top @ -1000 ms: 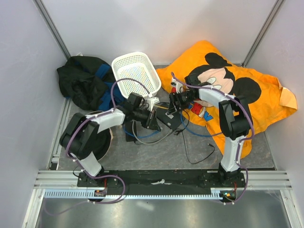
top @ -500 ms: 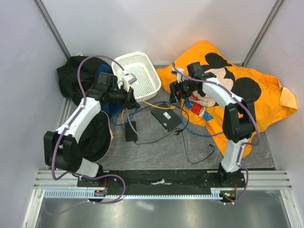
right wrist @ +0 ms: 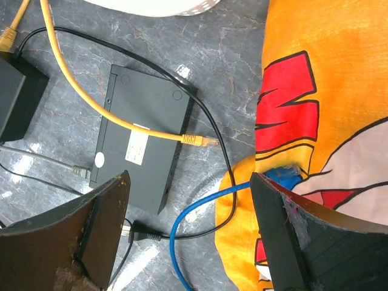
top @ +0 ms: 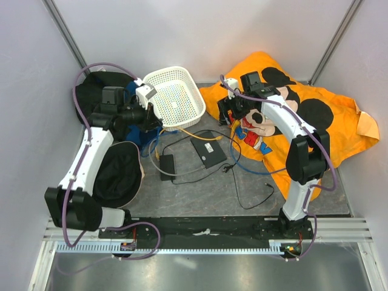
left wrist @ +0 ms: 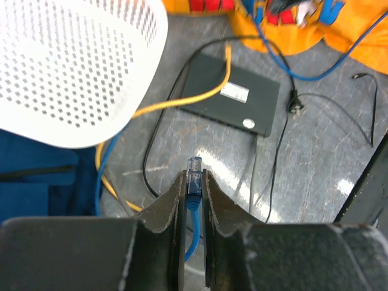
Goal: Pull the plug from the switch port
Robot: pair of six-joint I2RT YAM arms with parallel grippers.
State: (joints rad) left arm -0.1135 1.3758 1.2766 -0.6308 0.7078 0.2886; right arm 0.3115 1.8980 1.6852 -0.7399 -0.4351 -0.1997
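Observation:
Next, my left gripper moves past the box and releases the plug over the orange cloth's near part, which lies to its right in the top view.
The flat black switch box with a white label lies on the grey mat; it shows in the left wrist view and the right wrist view. My left gripper is raised beside the basket, well left of the box, shut on a blue cable's clear plug. My right gripper is open and empty above the box's far right side, its fingers wide apart. A loose yellow plug lies across the box. A thin grey cable meets its long side.
A white basket stands at the back. An orange Mickey cloth fills the right, with another blue cable's end on it. A small black power brick, a black bag and a black cap lie left.
My left arm has swung up and back to the left, away from the switch box, with the blue plug in its jaws. My right gripper has lifted back off the box.

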